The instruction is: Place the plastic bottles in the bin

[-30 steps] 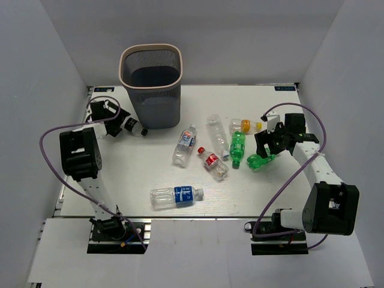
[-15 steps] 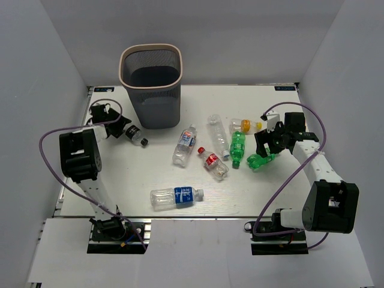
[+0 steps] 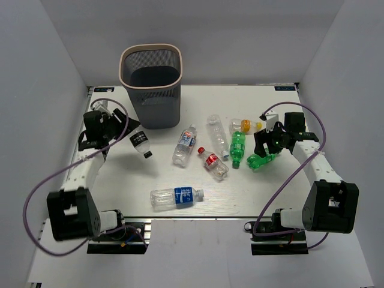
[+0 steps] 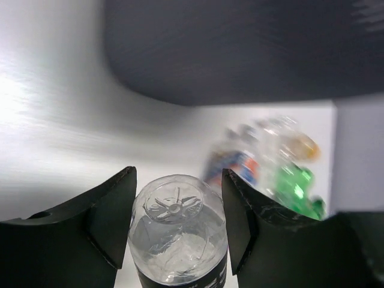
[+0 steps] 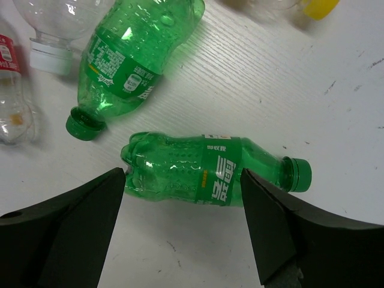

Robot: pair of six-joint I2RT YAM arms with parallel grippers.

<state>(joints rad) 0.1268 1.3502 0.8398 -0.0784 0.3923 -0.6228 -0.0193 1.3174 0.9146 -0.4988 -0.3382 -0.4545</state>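
The tall side of the bin stands beside the clear bottle, which is held low. My left gripper needs to rise and move outward next to release the clear bottle over the bin's opening (image 3: 147, 68).
My left gripper (image 3: 128, 134) is shut on a clear plastic bottle with a black label (image 3: 139, 143), held above the table just left of the bin (image 3: 150, 84). In the left wrist view the bottle's base (image 4: 176, 223) sits between both fingers of the gripper (image 4: 178, 222), and the bin's dark mesh wall (image 4: 240, 48) fills the top. My right gripper (image 3: 262, 156) hangs open over a green bottle (image 3: 258, 162). The right wrist view shows that bottle (image 5: 204, 171) lying on the table between the spread fingers of the gripper (image 5: 183, 175), not gripped.
Loose bottles lie mid-table: a second green one (image 3: 238, 149), an orange-capped one (image 3: 243, 125), a clear one (image 3: 217, 135), a red-labelled one (image 3: 213, 163), one with a blue and red label (image 3: 185, 144), and a blue-labelled one (image 3: 174, 196) nearer the front.
My left gripper closed on the black-labelled bottle and lifted it off the table, the arm swinging outward. The right gripper stays over the green bottle, its jaws slightly narrower.
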